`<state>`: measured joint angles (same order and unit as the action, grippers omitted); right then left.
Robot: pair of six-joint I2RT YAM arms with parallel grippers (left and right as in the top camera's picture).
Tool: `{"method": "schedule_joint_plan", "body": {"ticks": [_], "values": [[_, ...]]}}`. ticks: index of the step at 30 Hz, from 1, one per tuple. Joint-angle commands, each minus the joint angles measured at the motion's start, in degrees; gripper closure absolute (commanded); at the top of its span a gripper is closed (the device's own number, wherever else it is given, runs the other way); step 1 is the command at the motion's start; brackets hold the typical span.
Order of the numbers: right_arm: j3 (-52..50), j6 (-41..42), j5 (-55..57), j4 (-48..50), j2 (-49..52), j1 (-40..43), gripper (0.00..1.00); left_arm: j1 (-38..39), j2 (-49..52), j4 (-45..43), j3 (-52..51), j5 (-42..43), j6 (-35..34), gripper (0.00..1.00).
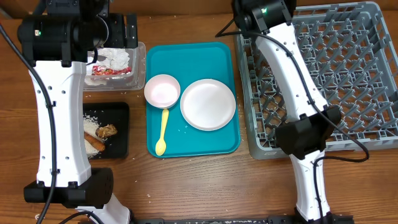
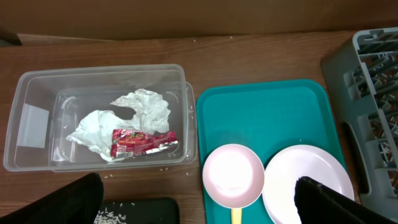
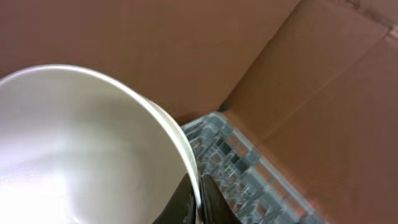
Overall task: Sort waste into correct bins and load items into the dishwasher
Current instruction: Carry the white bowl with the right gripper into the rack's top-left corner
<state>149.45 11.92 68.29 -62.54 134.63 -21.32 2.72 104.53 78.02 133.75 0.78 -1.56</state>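
Note:
My right gripper next lowers and turns to the dish rack's back corner by the teal tray below it and releases the white bowl among the rack's empty wires.
My left gripper is open and empty, hovering above the clear tub and the teal tray. The tub holds crumpled white napkins and a red snack wrapper. My right gripper is shut on the rim of a white bowl, held above the back left corner of the grey dish rack. A pink bowl, a white plate and a yellow spoon lie on the teal tray. The black tray holds rice, a brown clump and a sausage stick. The cup is out of view.
The teal serving tray lies between the bins and the rack. A few rice grains lie on the wooden table by the tub. A cardboard wall stands behind the rack. The right arm stretches over the rack's left side.

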Motion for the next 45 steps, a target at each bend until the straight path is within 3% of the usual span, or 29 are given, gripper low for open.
{"method": "schedule_joint_plan", "body": {"ticks": [1,10,15,27,39,45], "values": [[-5.0,-15.2,3.7,5.4,-1.0,2.8,0.96,-0.1,0.1,-0.1,0.0,-0.3,-0.2,0.00],[-18.7,-32.5,3.6,22.4,-0.9,3.3,0.96,-0.1,0.1,-0.1,0.0,-0.3,-0.2,0.00],[-26.0,-37.3,3.6,30.6,-0.9,3.3,0.96,-0.1,0.1,-0.1,0.0,-0.3,-0.2,0.00],[-33.7,-37.7,0.5,32.0,-0.9,0.9,0.96,-0.1,0.1,-0.1,0.0,-0.3,-0.2,0.00],[-34.3,-37.5,-1.9,31.6,-0.9,-1.6,0.96,-0.1,0.1,-0.1,0.0,-0.3,-0.2,0.00],[-34.3,-37.8,4.0,34.4,-0.9,-1.4,0.96,-0.1,0.1,-0.1,0.0,-0.3,-0.2,0.00]]}}
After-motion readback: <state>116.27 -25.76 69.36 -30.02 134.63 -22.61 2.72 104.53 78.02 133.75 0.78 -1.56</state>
